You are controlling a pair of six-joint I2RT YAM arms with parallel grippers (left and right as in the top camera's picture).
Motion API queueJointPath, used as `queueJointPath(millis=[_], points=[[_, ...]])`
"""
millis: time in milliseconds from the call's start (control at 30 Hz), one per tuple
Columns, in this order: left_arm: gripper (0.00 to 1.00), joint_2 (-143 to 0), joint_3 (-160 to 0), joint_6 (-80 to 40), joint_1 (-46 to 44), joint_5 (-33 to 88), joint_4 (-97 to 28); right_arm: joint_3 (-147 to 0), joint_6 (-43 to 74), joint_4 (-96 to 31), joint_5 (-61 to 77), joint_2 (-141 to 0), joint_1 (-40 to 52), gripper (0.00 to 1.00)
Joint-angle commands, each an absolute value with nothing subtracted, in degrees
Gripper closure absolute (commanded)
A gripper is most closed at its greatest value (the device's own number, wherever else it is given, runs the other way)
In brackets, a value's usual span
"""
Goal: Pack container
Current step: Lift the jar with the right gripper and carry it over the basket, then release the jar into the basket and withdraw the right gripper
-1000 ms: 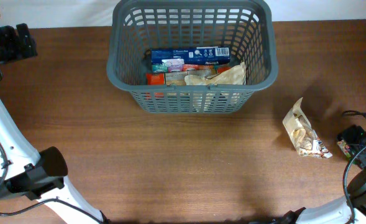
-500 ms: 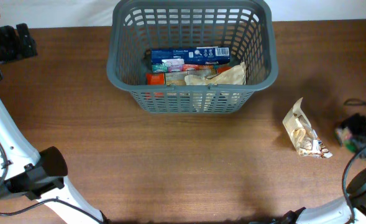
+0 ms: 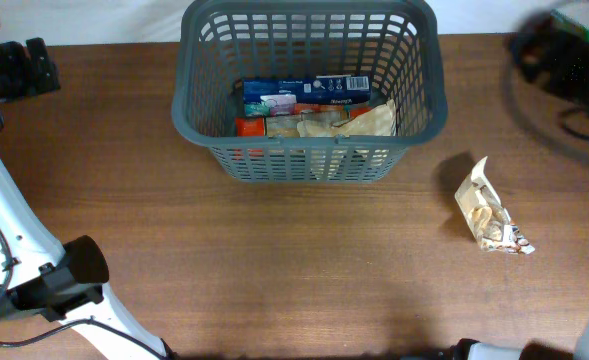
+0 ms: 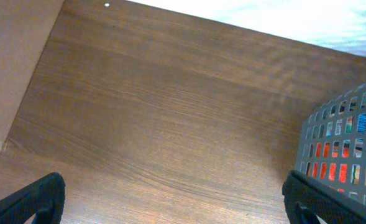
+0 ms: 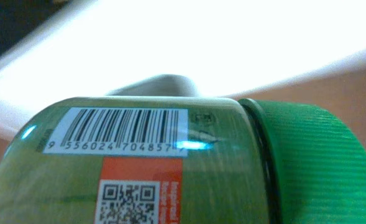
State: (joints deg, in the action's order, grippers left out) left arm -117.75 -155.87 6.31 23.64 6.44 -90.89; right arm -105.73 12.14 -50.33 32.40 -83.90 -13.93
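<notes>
I should move the green bottle in my right gripper over the basket next, then lower the bottle between the blue box and the beige packet [image 3: 333, 108].
The dark grey slotted basket [image 3: 309, 145] stands at the back middle of the table and holds a blue box [image 3: 309, 88], a beige packet [image 3: 369, 120] and other packets. Its corner shows in the left wrist view [image 4: 344, 124]. My right gripper [image 3: 564, 45], blurred at the far right back, is shut on a green bottle [image 3: 579, 15]. That bottle [image 5: 139, 168], with barcode label and green ribbed cap, fills the right wrist view and hides the fingers. My left gripper [image 3: 34, 65] is open and empty at the far left back, its fingers [image 4: 173, 199] wide apart over bare wood.
A beige snack packet [image 3: 486, 212] lies on the wooden table to the right of the basket. The left arm's base [image 3: 69, 275] stands at the front left. A white backdrop runs behind the table's far edge.
My right gripper has swung from the table's right edge, beside the snack packet, up and back to the far right corner with the green bottle in it. The left arm has not moved.
</notes>
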Motion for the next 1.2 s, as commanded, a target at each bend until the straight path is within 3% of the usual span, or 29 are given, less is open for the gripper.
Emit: queueJointPath(millis=[0, 233, 533, 567, 667, 733, 967, 1167], points=[[0.01, -117.7, -155.7, 5.6, 23.7, 6.4, -91.0, -106.7, 10.7, -49.3, 23.7, -83.0, -3.6, 0.47], [0.01, -117.7, -155.7, 5.6, 23.7, 6.4, -91.0, -106.6, 8.5, -47.0, 11.2, -92.2, 13.4, 0.47], [0.01, -117.7, -155.7, 5.6, 23.7, 6.4, -91.0, -106.6, 11.2, -44.6, 8.0, -108.7, 16.1, 0.46], [0.01, -117.7, -155.7, 5.6, 23.7, 6.4, -91.0, -106.6, 11.2, -45.0, 8.1, -109.3, 16.1, 0.41], [0.01, -117.7, -155.7, 5.6, 23.7, 6.4, -91.0, -106.6, 11.2, -45.6, 8.1, -110.0, 16.1, 0.11], [0.01, -117.7, -155.7, 5.6, 23.7, 6.4, -91.0, -106.6, 11.2, -45.6, 8.1, -110.1, 16.1, 0.01], [0.01, -117.7, -155.7, 5.6, 23.7, 6.4, -91.0, -108.0, 10.9, -48.6, 8.3, -109.6, 16.0, 0.01], [0.01, -117.7, -155.7, 5.6, 23.7, 6.4, -91.0, -119.1, 9.2, -56.9, 4.9, -106.5, 14.2, 0.01]])
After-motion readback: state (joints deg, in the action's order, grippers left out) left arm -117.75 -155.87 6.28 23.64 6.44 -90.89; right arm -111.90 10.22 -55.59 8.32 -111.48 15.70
